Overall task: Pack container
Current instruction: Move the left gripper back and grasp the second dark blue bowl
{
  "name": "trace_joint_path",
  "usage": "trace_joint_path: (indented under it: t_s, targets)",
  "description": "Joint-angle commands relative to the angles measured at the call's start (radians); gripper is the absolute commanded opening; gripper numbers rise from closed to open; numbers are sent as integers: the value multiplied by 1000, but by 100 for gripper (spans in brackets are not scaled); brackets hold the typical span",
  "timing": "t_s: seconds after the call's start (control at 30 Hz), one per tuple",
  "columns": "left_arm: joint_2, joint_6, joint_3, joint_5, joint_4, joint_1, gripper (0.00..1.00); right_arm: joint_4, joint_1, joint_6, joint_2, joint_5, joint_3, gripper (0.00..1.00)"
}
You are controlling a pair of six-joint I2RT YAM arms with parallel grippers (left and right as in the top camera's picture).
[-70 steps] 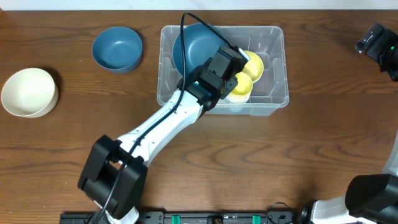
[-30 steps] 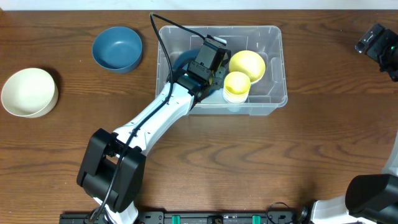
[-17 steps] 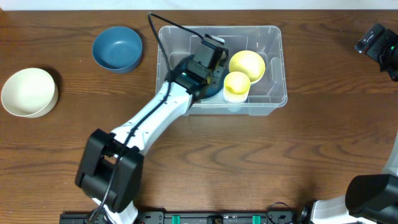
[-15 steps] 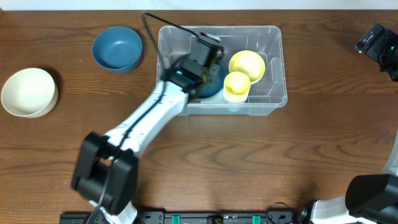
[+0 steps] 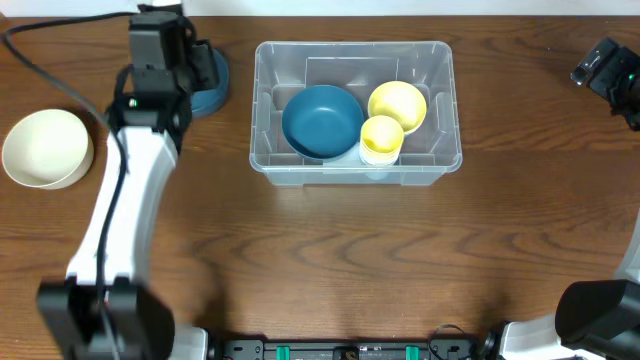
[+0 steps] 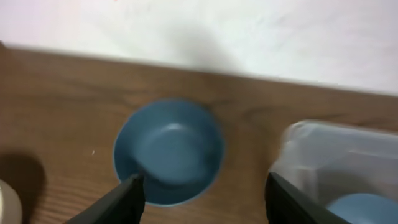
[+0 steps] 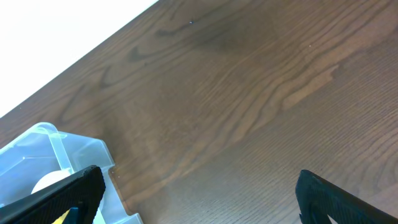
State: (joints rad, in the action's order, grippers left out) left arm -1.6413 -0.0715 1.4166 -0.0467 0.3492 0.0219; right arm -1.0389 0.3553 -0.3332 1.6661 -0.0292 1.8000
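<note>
I need to lower my left gripper next, down onto the second blue bowl's rim on the side by the container.
The clear container (image 5: 440,155) stands at the middle back of the table. It holds a blue bowl (image 5: 322,120), a yellow bowl (image 5: 397,102) and a yellow cup (image 5: 381,137). My left gripper (image 5: 185,60) hovers at the back left over a second blue bowl (image 5: 212,88). In the left wrist view that bowl (image 6: 168,151) lies just ahead of the open left gripper (image 6: 204,182), whose left fingertip (image 6: 134,186) is at the bowl's rim; nothing is held. The container's corner (image 6: 329,155) shows at the right. My right gripper (image 5: 605,65) sits far right, and the right wrist view shows it (image 7: 199,177) open and empty.
A cream bowl (image 5: 45,148) sits at the left edge of the table. A white wall (image 6: 249,31) runs behind the table's back edge. The right wrist view shows the container's corner (image 7: 56,155) at its lower left over brown wood.
My left gripper let go of the blue bowl inside the container, lifted out and swung left to the other blue bowl, its jaws widening. The right arm has not moved.
</note>
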Motion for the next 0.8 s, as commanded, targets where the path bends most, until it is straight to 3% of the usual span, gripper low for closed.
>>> trace_joint_path:
  t_s: [0.0,0.43,0.77]
  targets:
    - [-128,39,-3,100,-11,-28,63,-1,3,-14,1,3,10,99]
    - [-284,406,-3,100,-82,-27,65,-1,3,-14,1,3,10,99]
    - [-399,434,-3,99,-93,-27,64,-1,3,-14,1,3,10,99]
